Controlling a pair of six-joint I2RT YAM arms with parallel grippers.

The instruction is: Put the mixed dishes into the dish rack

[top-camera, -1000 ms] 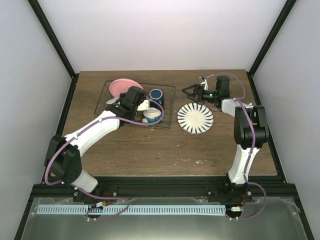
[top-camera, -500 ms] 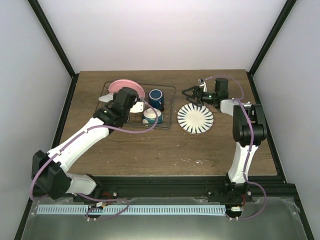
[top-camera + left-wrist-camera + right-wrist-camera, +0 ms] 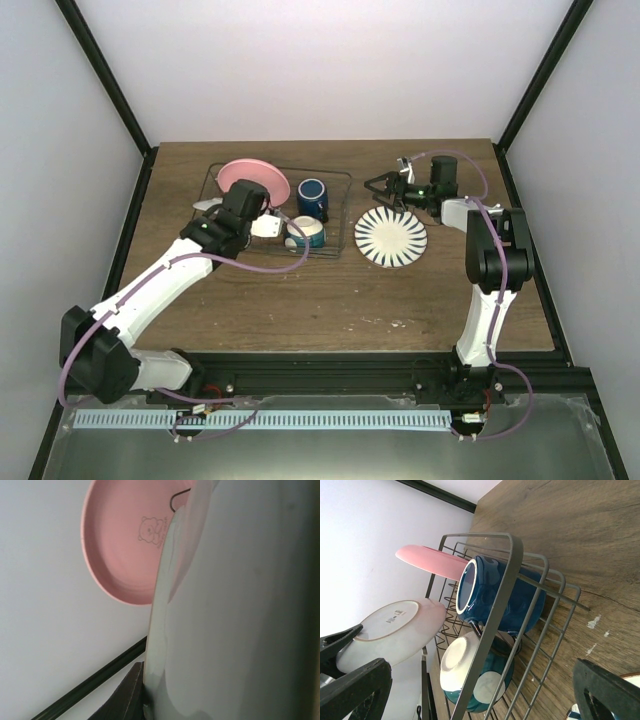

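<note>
My left gripper holds the plate and should lower it next into the rack's open space between the pink plate and the rack's near rim.
The grey wire dish rack (image 3: 340,215) stands at the back left. In it are the pink plate (image 3: 255,177) on edge, the dark blue mug (image 3: 312,197) upside down, and a teal-and-white bowl (image 3: 305,234) with a cream base. My left gripper (image 3: 243,212) is shut on a plate (image 3: 268,226) over the rack's left part. Only its pale underside (image 3: 390,632) shows. It fills the left wrist view (image 3: 240,605), with one dark finger (image 3: 127,697) against it. The striped plate (image 3: 391,237) lies on the table. My right gripper (image 3: 378,187) is open and empty beside the rack (image 3: 492,625).
The wooden table (image 3: 330,300) has black frame posts and white walls on three sides. The right arm's upright links (image 3: 495,260) stand near the table's right edge. The striped plate lies just right of the rack.
My left gripper has carried the plate leftward from over the rack's middle to its left part, near the pink plate. The right gripper has hardly moved.
</note>
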